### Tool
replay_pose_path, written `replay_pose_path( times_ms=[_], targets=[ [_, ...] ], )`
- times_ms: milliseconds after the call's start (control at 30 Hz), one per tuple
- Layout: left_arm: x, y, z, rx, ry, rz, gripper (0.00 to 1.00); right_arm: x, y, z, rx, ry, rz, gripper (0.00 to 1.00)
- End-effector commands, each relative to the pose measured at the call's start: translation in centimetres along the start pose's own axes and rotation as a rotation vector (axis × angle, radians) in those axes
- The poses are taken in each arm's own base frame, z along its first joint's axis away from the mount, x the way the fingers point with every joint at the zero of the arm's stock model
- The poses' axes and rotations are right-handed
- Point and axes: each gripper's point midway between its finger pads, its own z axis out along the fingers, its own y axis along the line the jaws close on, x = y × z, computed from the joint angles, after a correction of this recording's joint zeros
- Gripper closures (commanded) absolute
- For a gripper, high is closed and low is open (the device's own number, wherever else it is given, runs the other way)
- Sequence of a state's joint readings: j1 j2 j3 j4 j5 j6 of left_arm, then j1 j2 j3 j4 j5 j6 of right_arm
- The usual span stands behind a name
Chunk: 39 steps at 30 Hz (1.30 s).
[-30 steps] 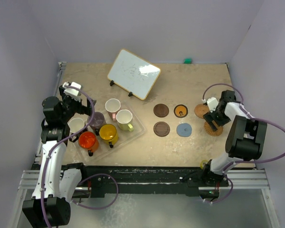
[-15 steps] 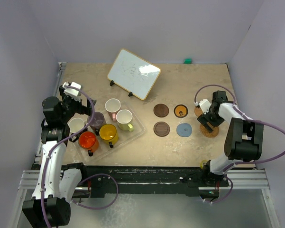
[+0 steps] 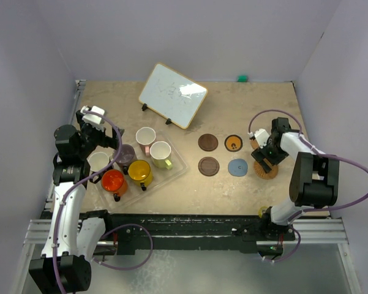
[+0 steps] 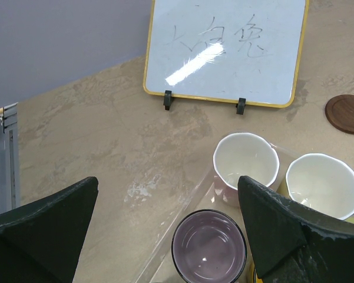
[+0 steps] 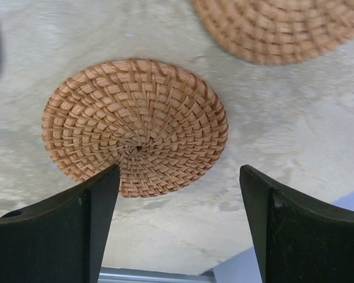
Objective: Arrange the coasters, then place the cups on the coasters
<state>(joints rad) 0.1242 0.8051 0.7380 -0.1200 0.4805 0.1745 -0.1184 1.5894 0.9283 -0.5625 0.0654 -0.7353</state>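
My left gripper lowers across onto the white-pink cup's free rim by the tray's side next; the cup is below, to its right in top view.
Four coasters lie in two rows: two dark brown (image 3: 207, 142) (image 3: 208, 166), one brown with an orange centre (image 3: 233, 143) and one blue-grey (image 3: 237, 167). A tan woven coaster (image 5: 135, 150) lies flat beside the blue-grey one, with a second woven coaster (image 5: 283, 26) just behind it. My right gripper (image 5: 179, 177) hangs open over the near edge of the first woven coaster, holding nothing. Several cups stand in the clear tray (image 3: 177, 160), among them the mauve-grey (image 4: 209, 247), white-pink (image 4: 246, 160) and pale yellow-green (image 4: 324, 180) ones. My left gripper (image 4: 168, 236) is open above the mauve-grey cup.
A small whiteboard (image 3: 172, 95) stands propped at the back centre. A green object (image 3: 242, 78) sits by the back wall. The table's right edge is close to the woven coasters. The yellow (image 3: 139, 171) and orange-red (image 3: 113, 180) cups fill the tray's near side.
My right gripper has moved left, and the nearer woven coaster now lies further left, closer to the blue-grey coaster. The left arm has not moved.
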Motion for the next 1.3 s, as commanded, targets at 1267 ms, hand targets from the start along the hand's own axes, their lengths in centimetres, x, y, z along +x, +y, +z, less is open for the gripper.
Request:
replay_pose_path(
  times_ms=[1267],
  targets=[
    [2.3, 0.2, -0.2, 0.095, 0.168, 0.186, 0.01, -8.8, 5.7, -14.3, -0.149, -0.566, 0.098, 0.1]
  ],
)
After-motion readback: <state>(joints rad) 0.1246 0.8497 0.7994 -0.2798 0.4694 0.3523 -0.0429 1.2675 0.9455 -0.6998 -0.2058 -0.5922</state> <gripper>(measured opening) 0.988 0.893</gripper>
